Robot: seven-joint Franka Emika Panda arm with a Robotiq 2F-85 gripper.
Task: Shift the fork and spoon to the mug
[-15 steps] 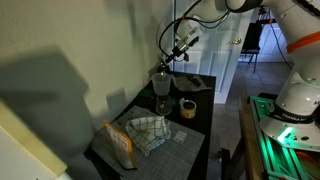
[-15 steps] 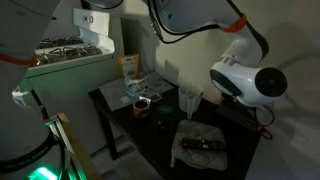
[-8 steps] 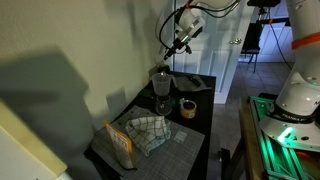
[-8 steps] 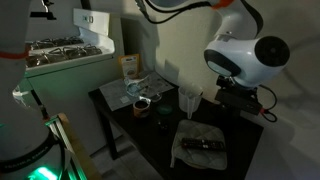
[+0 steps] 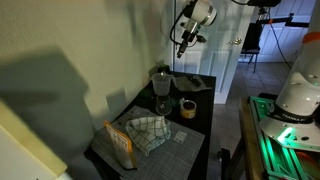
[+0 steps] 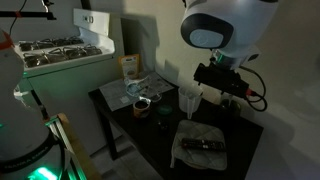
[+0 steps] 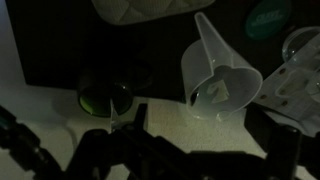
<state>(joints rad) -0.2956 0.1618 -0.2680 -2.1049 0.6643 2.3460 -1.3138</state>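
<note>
My gripper is high above the clear mug and next needs to move down and toward the wall, onto the thin metal cutlery at the mug's rim.
My gripper (image 5: 183, 40) hangs high over the table's far end, open with nothing between its jaws. In the wrist view its dark fingers (image 7: 143, 118) frame the bottom, gripper (image 7: 200, 128) wide apart. Right below stands a tall clear mug (image 7: 220, 78), also in both exterior views (image 5: 160, 80) (image 6: 188, 98). Something pale lies inside it, too dim to name. A crumpled cloth (image 6: 205, 145) (image 5: 196, 82) lies at the table's end with a dark long thing (image 6: 203, 145) on it. I cannot tell fork from spoon there.
A wine glass (image 5: 162, 103) (image 7: 300, 45) and a short tan round container (image 5: 187, 108) (image 7: 268, 20) stand beside the clear mug. A checked cloth (image 5: 148, 132) and a bag (image 5: 120, 146) lie at the other end. The wall runs along one side.
The gripper has risen above the clear mug and its jaws have gone from nearly shut to wide open. The arm's wrist has moved up in the exterior views.
</note>
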